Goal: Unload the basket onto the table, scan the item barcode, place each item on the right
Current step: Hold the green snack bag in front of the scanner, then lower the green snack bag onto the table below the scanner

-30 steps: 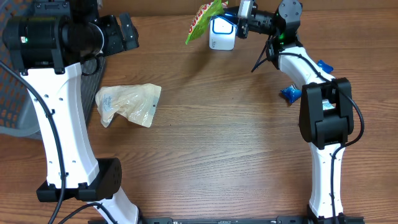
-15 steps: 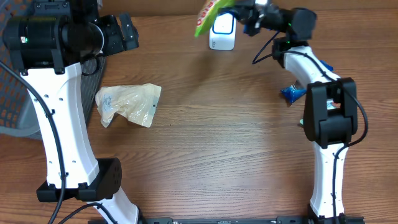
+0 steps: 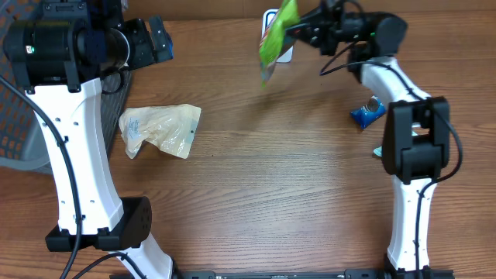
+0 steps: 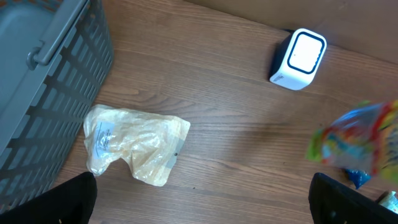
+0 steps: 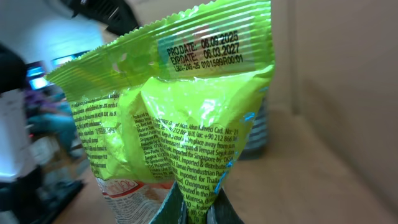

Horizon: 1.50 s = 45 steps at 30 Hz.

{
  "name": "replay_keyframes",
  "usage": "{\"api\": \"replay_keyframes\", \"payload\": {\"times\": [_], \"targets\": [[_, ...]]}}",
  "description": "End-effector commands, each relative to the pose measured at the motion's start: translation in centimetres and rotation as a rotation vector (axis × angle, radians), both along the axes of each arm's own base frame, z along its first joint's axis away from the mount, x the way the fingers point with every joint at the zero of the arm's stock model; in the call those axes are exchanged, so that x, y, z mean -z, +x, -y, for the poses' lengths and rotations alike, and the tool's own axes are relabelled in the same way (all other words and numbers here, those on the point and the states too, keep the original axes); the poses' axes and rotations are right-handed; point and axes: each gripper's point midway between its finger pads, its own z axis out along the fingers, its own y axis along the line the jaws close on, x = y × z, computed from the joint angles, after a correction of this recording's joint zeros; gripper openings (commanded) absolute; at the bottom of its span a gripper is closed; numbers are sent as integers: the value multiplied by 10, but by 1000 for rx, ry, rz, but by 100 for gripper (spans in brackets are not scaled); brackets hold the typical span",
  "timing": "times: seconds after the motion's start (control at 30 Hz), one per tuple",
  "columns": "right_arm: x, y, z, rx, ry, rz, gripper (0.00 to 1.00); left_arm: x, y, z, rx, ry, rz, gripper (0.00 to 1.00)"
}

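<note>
The green packet (image 3: 277, 37) swings down next and gets released on the bare wood past the blue packet. That wood lies below my right gripper and to its right in the overhead view.
A green snack packet (image 3: 277, 37) hangs at the back of the table, pinched at one corner by my shut right gripper (image 3: 300, 29). It covers most of the white scanner (image 3: 270, 15) from above. In the right wrist view the packet (image 5: 186, 106) fills the frame with its printed back and date stamp facing the camera, its corner clamped in the right gripper (image 5: 198, 211). The left wrist view shows the scanner (image 4: 298, 51) standing on the wood and the packet (image 4: 359, 140) blurred at the right. My left gripper (image 4: 202, 208) is wide open and holds nothing, high at the back left (image 3: 151, 40).
A crumpled pale plastic bag (image 3: 159, 129) lies left of centre, also seen as the bag (image 4: 134, 143) from the left wrist. A grey basket (image 4: 43, 74) stands at the left edge. A blue packet (image 3: 364, 115) lies near the right arm.
The right gripper has swung the green packet rightward and turned it so that it hangs over the scanner. The left arm has not moved.
</note>
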Motion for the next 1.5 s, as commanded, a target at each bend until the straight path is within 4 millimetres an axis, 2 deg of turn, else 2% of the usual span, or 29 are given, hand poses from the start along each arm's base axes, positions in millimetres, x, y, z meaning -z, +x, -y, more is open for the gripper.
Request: {"api": "replay_keyframes", "payload": {"times": [0.0,0.2,0.33,0.47,0.57,0.63,0.8,0.93,1.03,1.1,1.13,1.2,1.23,1.33,1.47], "targets": [[0,-22,-28,-101,-45,-12,4,-6,-1,4,0,-13,20,100],[-2,-32,-48,-136,-36,-14,4,-6,-1,4,0,-13,20,100],[-4,-18,-58,-95,2,-144,4,-6,-1,4,0,-13,20,100],[17,2,-70,-55,-24,-363,4,-6,-1,4,0,-13,20,100],[37,9,-78,-37,-63,-503,4,-6,-1,4,0,-13,20,100],[49,7,-85,-43,-92,-568,4,-6,-1,4,0,-13,20,100],[60,-5,-99,-79,-133,-657,4,-6,-1,4,0,-13,20,100],[66,-10,-102,-87,-158,-687,4,-6,-1,4,0,-13,20,100],[81,-8,-101,-41,-191,-720,4,-6,-1,4,0,-13,20,100],[104,-2,-97,71,-255,-749,4,-6,-1,4,0,-13,20,100],[142,5,-83,282,-416,-761,4,-6,-1,4,0,-13,20,100],[165,2,-64,444,-590,-753,4,-6,-1,4,0,-13,20,100],[167,-4,-55,485,-656,-734,4,-6,-1,4,0,-13,20,100],[146,-12,-34,577,-755,-658,4,-6,-1,4,0,-13,20,100],[101,-5,14,828,-824,-566,4,-6,-1,4,0,-13,20,100]]}}
